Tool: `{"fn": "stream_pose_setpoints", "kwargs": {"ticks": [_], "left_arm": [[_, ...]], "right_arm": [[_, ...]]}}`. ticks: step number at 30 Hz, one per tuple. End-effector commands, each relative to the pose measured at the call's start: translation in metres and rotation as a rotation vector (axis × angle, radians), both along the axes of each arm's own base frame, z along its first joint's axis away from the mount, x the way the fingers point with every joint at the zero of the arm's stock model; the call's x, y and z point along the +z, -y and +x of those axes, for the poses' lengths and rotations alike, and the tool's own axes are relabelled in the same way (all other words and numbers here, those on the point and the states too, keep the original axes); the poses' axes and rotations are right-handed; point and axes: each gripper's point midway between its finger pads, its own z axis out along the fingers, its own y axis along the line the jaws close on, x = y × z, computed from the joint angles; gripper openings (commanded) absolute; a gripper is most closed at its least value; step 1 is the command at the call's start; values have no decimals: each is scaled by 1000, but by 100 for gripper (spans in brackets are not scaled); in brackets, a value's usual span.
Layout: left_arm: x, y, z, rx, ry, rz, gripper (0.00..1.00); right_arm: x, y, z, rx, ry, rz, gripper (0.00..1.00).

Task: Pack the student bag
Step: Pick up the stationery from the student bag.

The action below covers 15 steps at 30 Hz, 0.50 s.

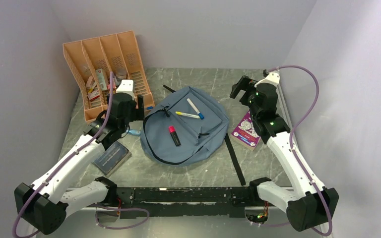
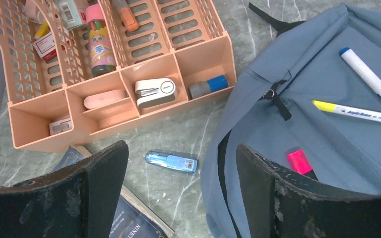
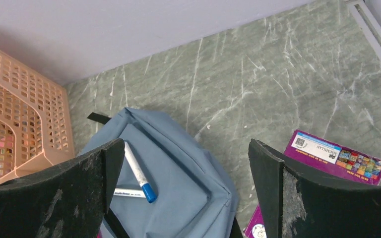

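My right gripper swings over to its left in the top view next and comes down astride the white marker's uncovered body (image 1: 194,107) (image 3: 136,166), which lies below.
The grey-blue student bag (image 1: 193,141) lies flat in the middle of the table, with a dark gap along its left edge. On it lie a white marker with a blue cap (image 1: 195,108), a yellow highlighter (image 1: 188,115) and a pink highlighter (image 1: 174,135). My left gripper (image 1: 143,108) is open and empty, above the table just left of the bag (image 2: 258,129). My right gripper (image 1: 237,89) is open and empty, raised beyond the bag's far right corner (image 3: 188,198).
An orange desk organiser (image 1: 106,69) with small stationery stands at the back left. A small blue tube (image 2: 171,161) and a dark book (image 1: 111,157) lie left of the bag. A purple book (image 1: 247,130) lies to its right. A black strap (image 1: 234,158) runs toward the front.
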Motion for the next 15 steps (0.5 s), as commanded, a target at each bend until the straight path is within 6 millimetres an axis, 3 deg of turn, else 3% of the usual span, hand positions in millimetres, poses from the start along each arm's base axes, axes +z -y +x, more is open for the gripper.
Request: {"fn": "stream_pose_setpoints", "kwargs": {"ticks": [1, 9, 15], "left_arm": [[25, 1, 12, -2, 74, -97, 84], [22, -9, 19, 51, 70, -154, 84], [21, -18, 20, 98, 66, -176, 94]], "right_arm": [[6, 2, 3, -6, 46, 21, 100], [6, 6, 8, -55, 56, 68, 100], [-4, -5, 10, -25, 27, 138, 100]]}}
